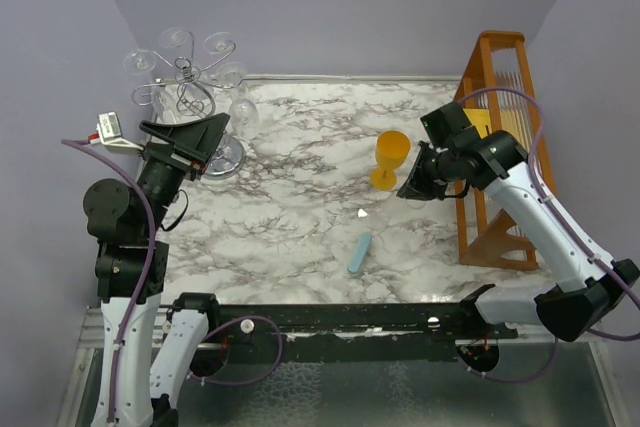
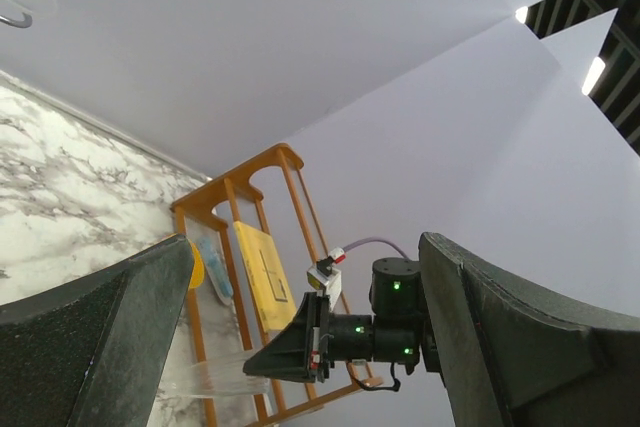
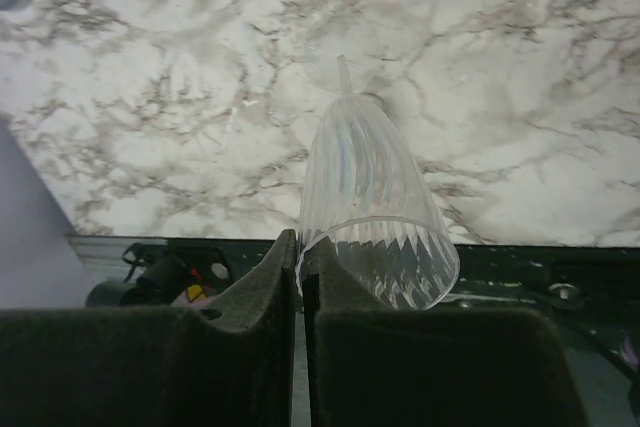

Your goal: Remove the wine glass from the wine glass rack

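Observation:
The ribbed wine glass lies tilted, so my right gripper must next tip downward, stand its foot on the marble [image 1: 399, 207] beside the orange goblet and release the wine glass's rim.
The wine glass rack [image 1: 187, 87], a silvery wire tree on a round shiny base, stands at the table's far left with several clear glasses hanging from its curled arms. My left gripper [image 1: 215, 142] is open beside the rack's base with nothing between its fingers [image 2: 100, 347]. Over the right middle of the table, my right gripper [image 1: 412, 185] is shut on the rim of a clear ribbed wine glass [image 3: 370, 207]. The glass lies tilted, its stem pointing away from the jaws above the marble. The left wrist view shows that glass [image 2: 190, 379] sticking out from the right gripper.
An orange goblet [image 1: 391, 157] stands upright just left of the right gripper. A light blue stick-like object [image 1: 360, 252] lies on the marble table [image 1: 300, 197] toward the front. A tall orange wooden slatted rack [image 1: 500, 127] stands along the right edge, behind the right arm.

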